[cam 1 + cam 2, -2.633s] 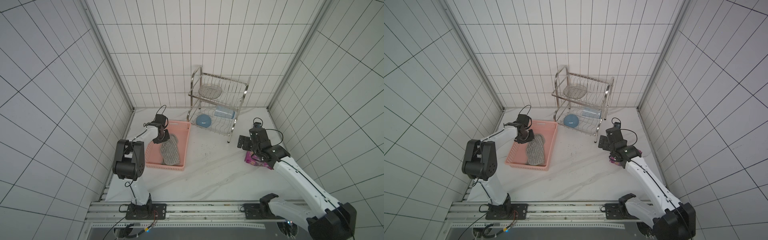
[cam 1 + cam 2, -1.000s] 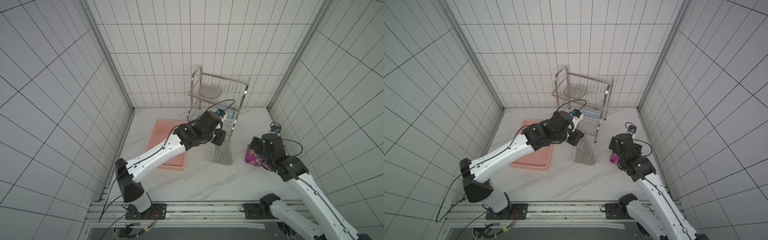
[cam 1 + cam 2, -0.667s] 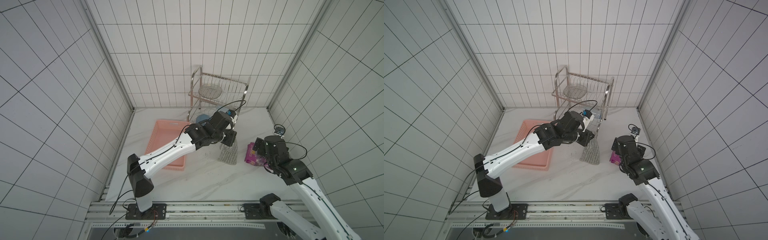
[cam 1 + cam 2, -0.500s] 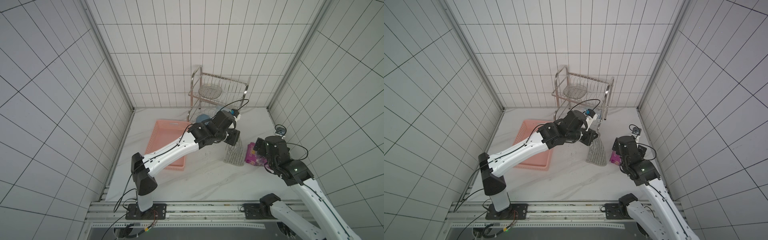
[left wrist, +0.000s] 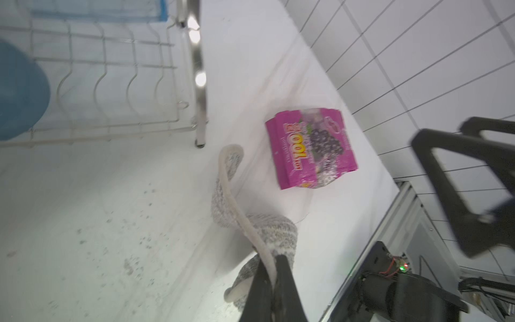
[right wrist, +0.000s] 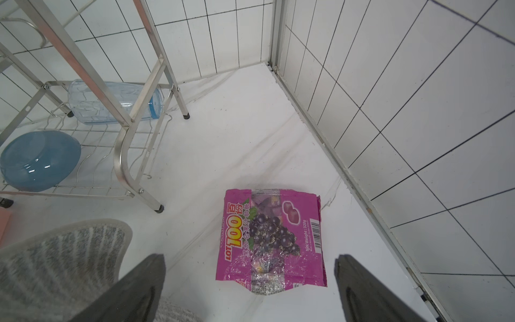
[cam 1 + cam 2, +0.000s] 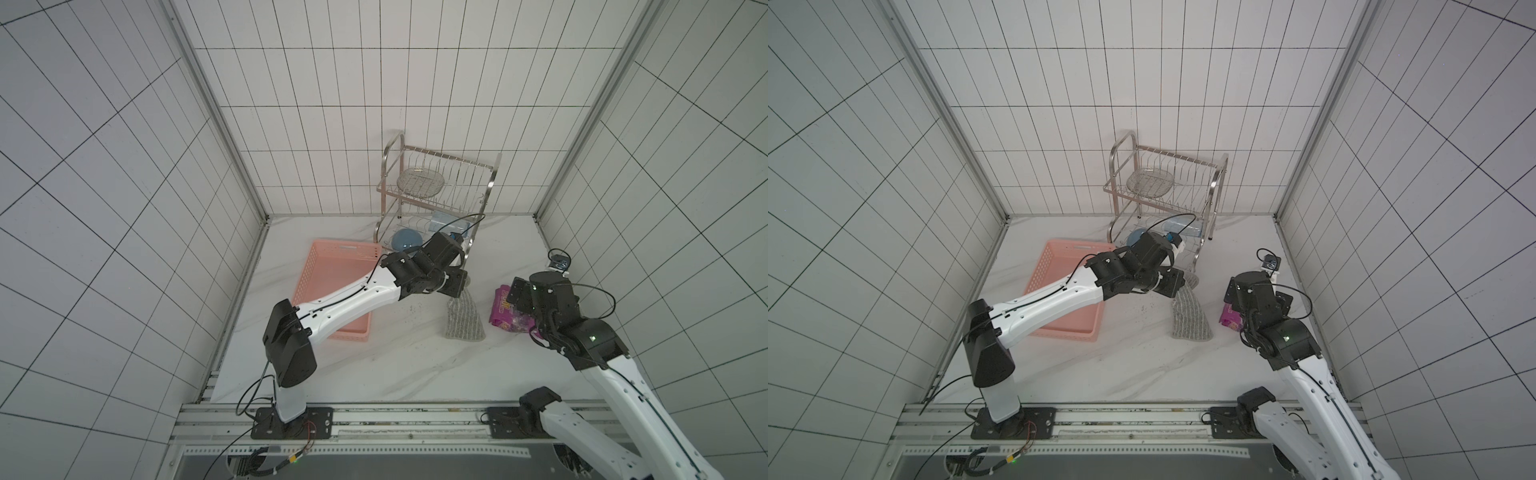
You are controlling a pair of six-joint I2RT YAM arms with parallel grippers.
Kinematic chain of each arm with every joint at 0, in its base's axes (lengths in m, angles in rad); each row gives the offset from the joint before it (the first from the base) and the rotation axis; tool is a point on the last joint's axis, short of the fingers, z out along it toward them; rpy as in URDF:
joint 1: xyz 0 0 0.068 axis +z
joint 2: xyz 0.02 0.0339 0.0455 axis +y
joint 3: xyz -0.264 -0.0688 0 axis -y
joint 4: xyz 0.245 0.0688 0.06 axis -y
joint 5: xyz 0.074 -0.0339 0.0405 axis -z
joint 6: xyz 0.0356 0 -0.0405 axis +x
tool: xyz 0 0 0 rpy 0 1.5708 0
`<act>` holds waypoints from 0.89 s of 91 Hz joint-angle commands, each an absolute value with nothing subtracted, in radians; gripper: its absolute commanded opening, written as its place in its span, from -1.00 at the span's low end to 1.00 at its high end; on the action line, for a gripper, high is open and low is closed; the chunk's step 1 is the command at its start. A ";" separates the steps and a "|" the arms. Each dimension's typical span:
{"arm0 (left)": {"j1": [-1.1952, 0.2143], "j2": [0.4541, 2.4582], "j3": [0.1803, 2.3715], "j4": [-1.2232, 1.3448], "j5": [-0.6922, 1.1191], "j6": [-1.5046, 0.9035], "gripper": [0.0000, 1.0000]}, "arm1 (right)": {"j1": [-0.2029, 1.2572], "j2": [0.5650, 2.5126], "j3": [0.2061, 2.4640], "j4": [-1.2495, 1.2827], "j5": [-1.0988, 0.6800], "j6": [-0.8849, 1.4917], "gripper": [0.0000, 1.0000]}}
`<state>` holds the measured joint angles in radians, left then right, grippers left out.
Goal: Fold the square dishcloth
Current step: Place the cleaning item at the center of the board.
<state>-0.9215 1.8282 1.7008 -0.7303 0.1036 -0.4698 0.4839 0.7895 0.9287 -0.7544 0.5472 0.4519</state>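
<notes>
The dishcloth (image 7: pixel 464 322) hangs twisted, so my left gripper will next move down and across toward the pink basket, over the bare tabletop beside it, and let go of the hem.
The square dishcloth (image 7: pixel 464 322) (image 7: pixel 1188 319), grey with pale stripes, trails from my left gripper (image 7: pixel 456 287) (image 7: pixel 1176 283) down to the marble table, right of the pink basket. In the left wrist view the left gripper (image 5: pixel 271 258) is shut on the dishcloth's pale hem, and the dishcloth (image 5: pixel 224 195) twists away below it. My right gripper (image 6: pixel 249 258) is open above the near end of the purple snack packet and holds nothing. A corner of the dishcloth (image 6: pixel 61 251) lies just beside one of its fingers.
The purple snack packet (image 7: pixel 503 309) (image 7: pixel 1228 318) (image 5: pixel 309 150) (image 6: pixel 273 234) lies flat right of the dishcloth, near the right wall. The pink basket (image 7: pixel 332 266) (image 7: pixel 1059 257) is on the left. A metal dish rack (image 7: pixel 436 199) (image 7: pixel 1163 187) at the back holds a blue bowl (image 6: pixel 39 160) and a clear cup (image 6: pixel 111 103).
My left arm has carried the dishcloth rightwards across the table to beside the snack packet. The right arm has drawn back a little.
</notes>
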 commanded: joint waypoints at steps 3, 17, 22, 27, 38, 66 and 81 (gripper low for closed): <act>-0.831 1.803 1.612 -0.734 0.110 -0.470 -0.88 | 0.481 0.818 0.930 -0.750 0.462 0.437 0.98; -0.767 1.806 1.562 -0.769 0.092 -0.461 -0.80 | 0.483 0.868 0.900 -0.739 0.376 0.457 0.98; -0.746 1.804 1.535 -0.765 0.078 -0.474 -0.79 | 0.485 0.880 0.887 -0.738 0.345 0.474 0.98; -0.720 1.804 1.505 -0.751 0.085 -0.488 -0.77 | 0.488 0.892 0.869 -0.737 0.313 0.491 0.99; -0.689 1.816 1.456 -0.730 0.081 -0.503 -0.47 | 0.495 0.903 0.827 -0.737 0.252 0.526 1.00; -0.711 1.760 1.427 -0.729 -0.005 -0.529 0.39 | 0.507 0.916 0.743 -0.692 0.139 0.582 0.80; -0.742 1.685 1.340 -0.662 -0.010 -0.587 0.62 | 0.524 0.917 0.667 -0.607 0.015 0.648 0.57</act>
<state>-0.7246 1.7588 1.3949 -0.7273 0.0113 -0.5407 0.5041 0.9150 0.7143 -0.6773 0.1238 0.5827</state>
